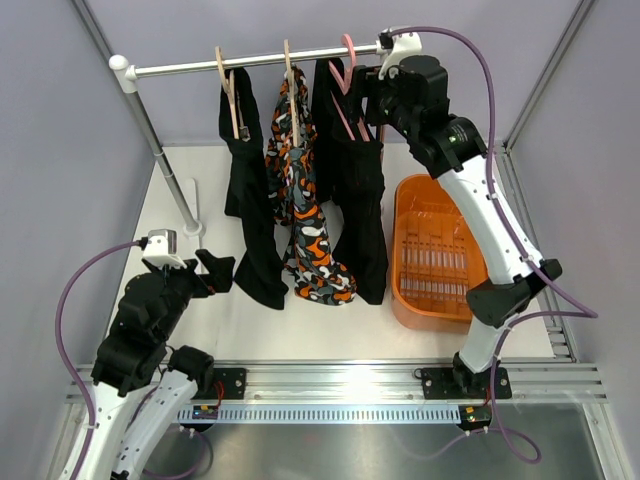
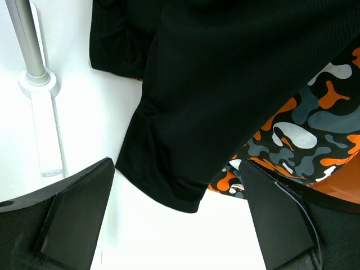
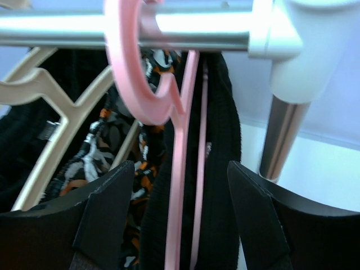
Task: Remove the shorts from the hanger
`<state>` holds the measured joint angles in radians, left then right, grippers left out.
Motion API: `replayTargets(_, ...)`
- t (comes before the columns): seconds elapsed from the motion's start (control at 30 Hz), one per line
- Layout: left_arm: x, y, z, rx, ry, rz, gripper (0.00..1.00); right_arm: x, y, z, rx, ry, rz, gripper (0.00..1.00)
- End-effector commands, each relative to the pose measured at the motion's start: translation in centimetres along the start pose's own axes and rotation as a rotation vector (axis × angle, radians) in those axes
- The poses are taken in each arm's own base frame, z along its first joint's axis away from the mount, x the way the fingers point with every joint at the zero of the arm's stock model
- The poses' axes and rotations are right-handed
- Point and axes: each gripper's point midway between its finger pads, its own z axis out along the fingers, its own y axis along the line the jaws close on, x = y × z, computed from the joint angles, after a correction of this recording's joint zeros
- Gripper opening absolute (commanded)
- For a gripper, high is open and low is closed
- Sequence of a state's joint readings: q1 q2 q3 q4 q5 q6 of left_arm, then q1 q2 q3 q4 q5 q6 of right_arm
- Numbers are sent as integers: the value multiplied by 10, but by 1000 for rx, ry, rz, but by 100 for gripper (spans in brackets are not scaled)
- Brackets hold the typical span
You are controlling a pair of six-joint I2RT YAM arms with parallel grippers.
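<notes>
The black shorts' beige hanger hooks over the bar high above. The left gripper therefore rises and moves outward to that beige hanger's neck below the bar next.
Three shorts hang from a rail: left black shorts on a beige hanger, patterned orange-white-grey shorts on a second beige hanger, right black shorts on a pink hanger. My right gripper is open at the rail, its jaws either side of the pink hanger and the black waistband. My left gripper is open well above the table, just short of the left black shorts' hem; patterned cloth shows behind.
An orange basket stands on the table right of the shorts, beside my right arm. The rail's left post and its white foot stand left of the garments. The rail's white end fitting is close to my right gripper.
</notes>
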<state>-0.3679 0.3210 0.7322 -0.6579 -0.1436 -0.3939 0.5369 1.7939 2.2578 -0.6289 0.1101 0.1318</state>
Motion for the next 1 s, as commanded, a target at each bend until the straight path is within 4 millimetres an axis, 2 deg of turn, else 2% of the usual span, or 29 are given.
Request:
replayTargets(0.0, -14, -6, -3, 25, -57, -8, 99, -30, -5, -25, 37, -92, -23, 76)
replayTargets(0.13, -41, -15, -22, 78, -148, 26, 99, -31, -8, -42, 43, -99, -31, 78)
replayTargets(0.17, -65, -18, -35, 75, -211, 32, 99, -32, -9, -45, 45, -103, -32, 78)
replayTargets(0.23, -91, -24, -45, 75, -258, 39, 99, -33, -11, -53, 49, -109, -31, 79)
replayTargets(0.27, -99, -30, -39, 81, -242, 49, 99, -33, -10, -55, 48, -114, -27, 79)
replayTargets(0.3, -123, -41, -46, 110, -290, 42, 99, -36, -10, -57, 47, -125, -19, 79)
replayTargets(0.33, -133, -48, -43, 125, -295, 42, 99, -36, -10, -62, 41, -129, -15, 80)
replayTargets(0.37, -142, -56, -27, 130, -281, 42, 99, -38, -9, -65, 39, -134, -12, 80)
replayTargets(0.4, -161, -63, -29, 135, -314, 34, 99, -39, -10, -71, 39, -139, -5, 80)
replayTargets(0.47, -185, -66, -17, 102, -346, 21, 99, -37, -12, -76, 42, -138, -3, 80)
replayTargets(0.5, -186, -69, 8, 72, -300, 27, 99, -36, -12, -79, 44, -137, 0, 80)
replayTargets(0.53, -213, -77, 4, 74, -344, 16, 99, -34, -13, -84, 45, -136, 1, 80)
replayTargets(0.57, -223, -81, 12, 69, -348, 5, 99, -34, -14, -89, 46, -141, 7, 80)
replayTargets(0.6, -224, -84, 38, 43, -311, 8, 99, -33, -15, -92, 47, -144, 16, 80)
replayTargets(0.63, -247, -91, 37, 46, -353, -3, 99, -30, -16, -100, 43, -144, 22, 81)
replayTargets(0.67, -255, -90, 46, 20, -362, -4, 99, -31, -15, -104, 37, -154, 28, 80)
replayTargets(0.7, -252, -91, 74, -9, -321, 6, 99, -29, -16, -112, 34, -155, 41, 80)
replayTargets(0.73, -274, -97, 72, -14, -361, -2, 99, -26, -15, -115, 30, -153, 43, 81)
replayTargets(0.83, -286, -102, 105, -49, -339, 24, 98, -25, -17, -131, 28, -160, 52, 81)
replayTargets(0.9, -286, -101, 118, -74, -315, 37, 95, -25, -21, -143, 38, -165, 52, 81)
replayTargets(0.93, -279, -97, 136, -106, -283, 51, 92, -24, -22, -146, 39, -166, 49, 82)
replayTargets(0.97, -284, -98, 137, -111, -287, 52, 90, -24, -23, -151, 43, -171, 48, 82)
